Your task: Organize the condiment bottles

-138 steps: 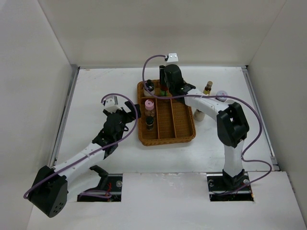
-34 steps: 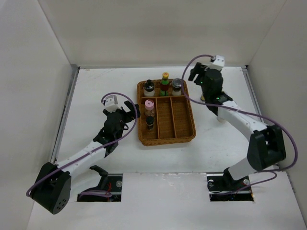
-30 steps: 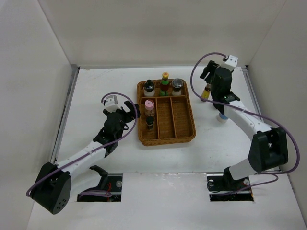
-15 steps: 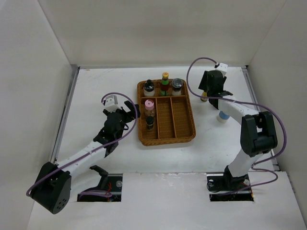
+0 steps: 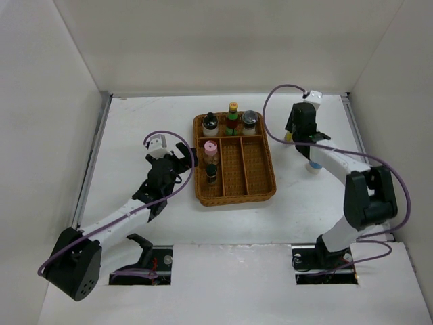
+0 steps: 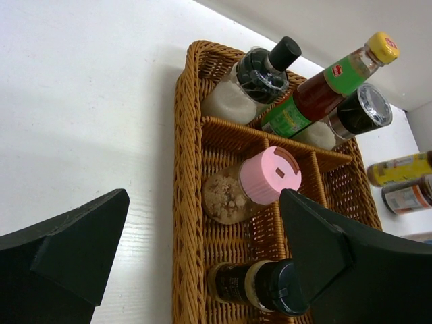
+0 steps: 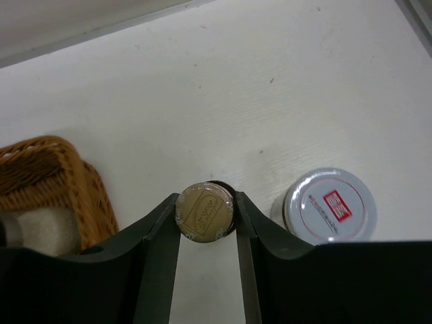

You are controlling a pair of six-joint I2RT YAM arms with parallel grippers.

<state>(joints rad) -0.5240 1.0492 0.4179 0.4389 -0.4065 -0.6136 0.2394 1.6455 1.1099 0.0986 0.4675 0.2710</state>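
Observation:
The right gripper rises next, moves left in the top view and lowers the brown-capped bottle to release it in the tray's middle column's far end [image 5: 233,147], an empty column.
My right gripper [image 7: 205,202] is shut on a brown-capped bottle [image 7: 205,211] that stands on the table right of the wicker tray [image 5: 233,198]; both fingers press the cap's sides. From above, the right gripper [image 5: 292,134] covers most of that bottle [image 5: 289,136]. A silver-capped jar [image 7: 329,204] stands just right of it, apart from the fingers. In the tray's back row stand a black-capped bottle [image 6: 260,66], a yellow-capped bottle [image 6: 351,64] and a grey-capped jar [image 6: 358,111]. The left column holds a pink-capped jar [image 6: 270,175] and a dark bottle [image 6: 263,285]. My left gripper [image 5: 184,157] hangs open and empty at the tray's left rim.
The tray's middle and right columns [image 5: 256,162] hold nothing. A raised table rim [image 5: 365,156] runs well away from the right side of the two loose bottles, with open table between. White walls enclose the table on three sides.
The right arm has swung from the tray's back row to the loose bottles on the right, and its jaws have closed onto the brown cap. The left arm has not moved.

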